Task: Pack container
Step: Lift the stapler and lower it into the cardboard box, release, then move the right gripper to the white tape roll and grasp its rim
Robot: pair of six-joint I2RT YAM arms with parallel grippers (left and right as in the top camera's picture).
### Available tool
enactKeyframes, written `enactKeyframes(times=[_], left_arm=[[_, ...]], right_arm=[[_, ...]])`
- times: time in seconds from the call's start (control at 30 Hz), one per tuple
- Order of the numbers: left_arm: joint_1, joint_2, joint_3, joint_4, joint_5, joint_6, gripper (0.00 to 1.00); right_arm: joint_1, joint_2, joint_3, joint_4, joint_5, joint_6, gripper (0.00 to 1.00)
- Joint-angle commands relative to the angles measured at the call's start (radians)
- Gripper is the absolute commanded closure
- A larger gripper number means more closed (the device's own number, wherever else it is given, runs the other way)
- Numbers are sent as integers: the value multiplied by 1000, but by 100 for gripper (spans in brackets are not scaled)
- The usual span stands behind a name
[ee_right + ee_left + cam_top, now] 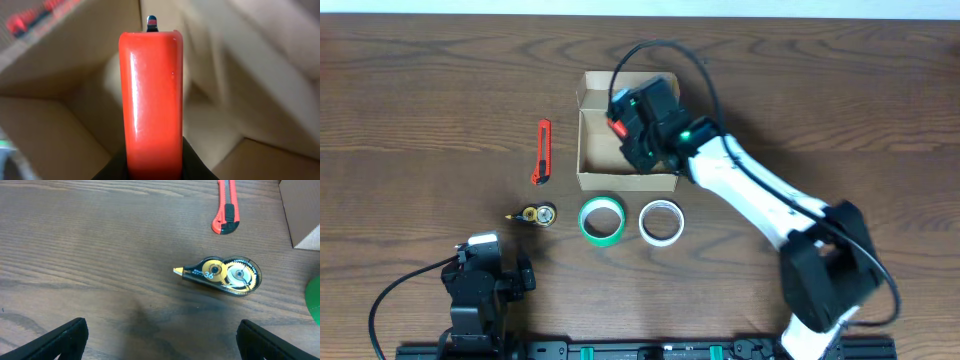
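Next, my right gripper moves deeper down into the box and releases the glossy red object near the box's bottom (605,148) (106,111), as the box's sides surround it with clear cardboard beneath.
The container (583,140) is an open tan cardboard box at the table's middle, with its flap up at the far side. My right gripper (632,128) hangs over the box's inside and is shut on a glossy red object (151,100) with a dark tip. In the right wrist view that object points down into the box, whose walls (45,125) surround it. My left gripper (160,342) is open and empty, low at the front left (485,272).
A red utility knife (542,152) lies left of the box and also shows in the left wrist view (227,207). A correction tape dispenser (222,274) lies ahead of the left gripper. A green tape roll (602,220) and a white tape roll (661,222) sit in front of the box.
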Motion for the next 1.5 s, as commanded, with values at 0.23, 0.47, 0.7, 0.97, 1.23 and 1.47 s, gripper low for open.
enactKeyframes(times=[0.23,0.47,0.7,0.97,1.23,1.47], left_arm=[[6,-6,-10,-3,-14,6,5],[6,-6,-10,-3,-14,6,4],[6,-6,-10,-3,-14,6,5],[6,-6,-10,-3,-14,6,4],[6,-6,-10,-3,-14,6,5],[6,-6,-10,-3,-14,6,5]], right_arm=[[21,86,4,-2,66,-105,99],[21,111,4,20,90,-109,91],[21,114,4,53,90,-112,80],[21,114,4,51,90,-112,62],[22,78,4,82,90,-85,54],[21,-91,4,93,90,21,12]])
